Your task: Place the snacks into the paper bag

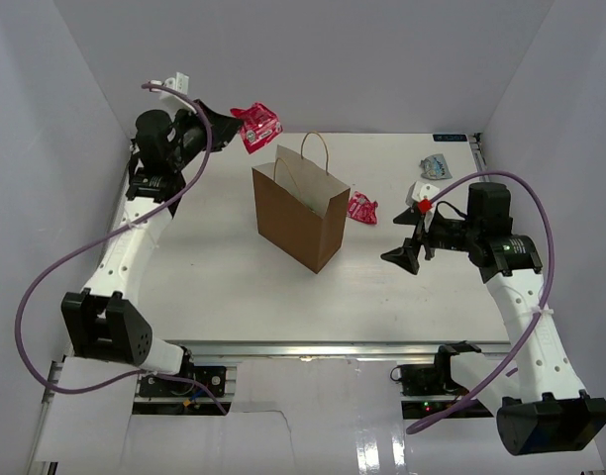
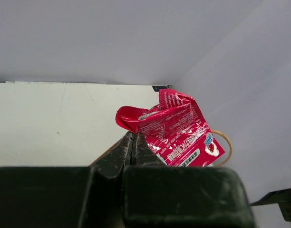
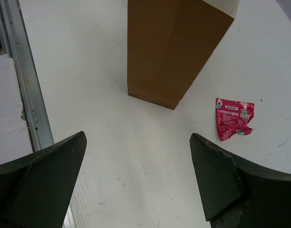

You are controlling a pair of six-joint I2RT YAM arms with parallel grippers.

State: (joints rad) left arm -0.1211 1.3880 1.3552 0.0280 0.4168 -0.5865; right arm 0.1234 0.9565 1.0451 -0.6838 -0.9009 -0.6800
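The left gripper carries the packet to the right in the top view next, over the paper bag's opening (image 1: 303,185), and will release the packet there.
The brown paper bag (image 1: 301,214) stands upright in the middle of the table, mouth open. My left gripper (image 1: 239,127) is shut on a pink-red snack packet (image 1: 259,126) and holds it in the air behind and to the left of the bag; the packet is right of centre in the left wrist view (image 2: 176,130), with a bag handle (image 2: 226,145) behind it. My right gripper (image 1: 412,253) is open and empty, low over the table to the right of the bag (image 3: 171,47). A second pink-red packet (image 1: 362,208) lies beside the bag, also in the right wrist view (image 3: 232,118). A pale blue-silver packet (image 1: 434,166) lies far right.
A small white bracket with a red marker is mounted on the right gripper. White enclosure walls stand at the back and both sides. A metal rail (image 3: 24,95) runs along the table's near edge.
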